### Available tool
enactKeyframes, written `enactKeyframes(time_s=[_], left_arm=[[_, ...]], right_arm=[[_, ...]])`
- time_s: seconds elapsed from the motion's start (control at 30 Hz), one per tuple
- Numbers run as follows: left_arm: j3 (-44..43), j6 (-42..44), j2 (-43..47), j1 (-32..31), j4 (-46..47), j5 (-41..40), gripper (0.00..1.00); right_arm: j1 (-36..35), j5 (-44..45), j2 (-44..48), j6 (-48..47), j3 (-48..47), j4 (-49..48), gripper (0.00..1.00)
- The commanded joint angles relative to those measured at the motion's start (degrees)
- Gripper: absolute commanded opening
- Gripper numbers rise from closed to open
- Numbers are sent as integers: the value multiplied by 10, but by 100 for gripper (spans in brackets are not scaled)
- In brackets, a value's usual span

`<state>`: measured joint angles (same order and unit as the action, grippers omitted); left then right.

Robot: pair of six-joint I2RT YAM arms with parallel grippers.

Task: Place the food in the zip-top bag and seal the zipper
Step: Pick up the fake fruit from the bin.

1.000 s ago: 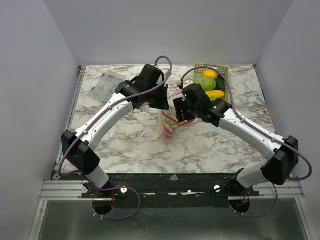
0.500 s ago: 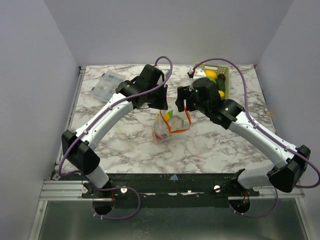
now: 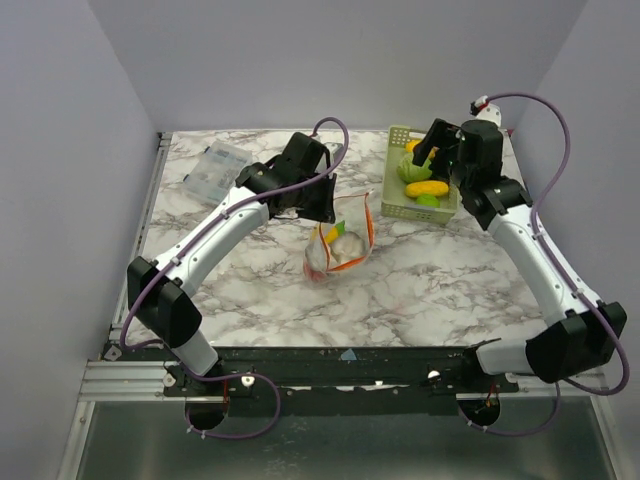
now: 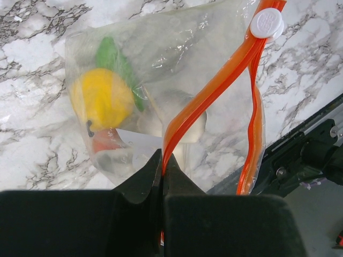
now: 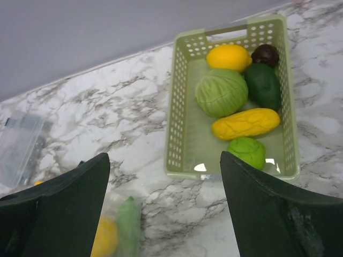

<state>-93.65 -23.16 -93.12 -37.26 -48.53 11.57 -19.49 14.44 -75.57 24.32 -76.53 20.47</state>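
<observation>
My right gripper lowers into the basket next, turning its fingers to straddle the long yellow piece's middle [image 3: 427,188] [image 5: 246,123], as that piece lies crosswise below it.
The clear zip-top bag [image 3: 338,248] hangs from my left gripper [image 3: 327,208], which is shut on its orange zipper strip [image 4: 214,91] close to the fingers [image 4: 162,160]. The white slider [image 4: 266,22] sits at the strip's far end, and the mouth is open. Inside the bag [image 4: 161,59] are a yellow lemon [image 4: 102,99], a green piece [image 4: 115,56], a red-orange piece [image 4: 104,142] and a whitish piece [image 4: 190,128]. My right gripper [image 3: 425,152] is open and empty above the pale green basket [image 3: 394,190]. In its wrist view [image 5: 163,160] the bag's green and yellow food [image 5: 127,222] shows at the lower left.
The basket [image 5: 179,107] holds a yellow lemon [image 5: 229,57], a green cabbage [image 5: 221,92], a dark green avocado [image 5: 262,85], a long yellow piece [image 5: 245,123], a light green piece [image 5: 246,151] and a dark brown piece [image 5: 266,53]. A clear rigid box [image 3: 212,170] lies at the back left.
My right gripper has left the bag's mouth and swung back and right to above the basket. The left gripper still holds the zipper edge, and the bag has shifted slightly.
</observation>
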Motion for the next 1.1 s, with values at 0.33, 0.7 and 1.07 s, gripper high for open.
enactKeyframes(time_s=[0.33,0.7,1.07], left_arm=[[18,15,4,-1,12,35,0],[15,15,-5,6,12,39,0],[15,14,-6,7,12,41,0]], right_arm=[[176,-174,-301,234,-51,-38,84],[170,-49,-400,360,-103,22,75],[163,30,-427,495,-107,64,73]])
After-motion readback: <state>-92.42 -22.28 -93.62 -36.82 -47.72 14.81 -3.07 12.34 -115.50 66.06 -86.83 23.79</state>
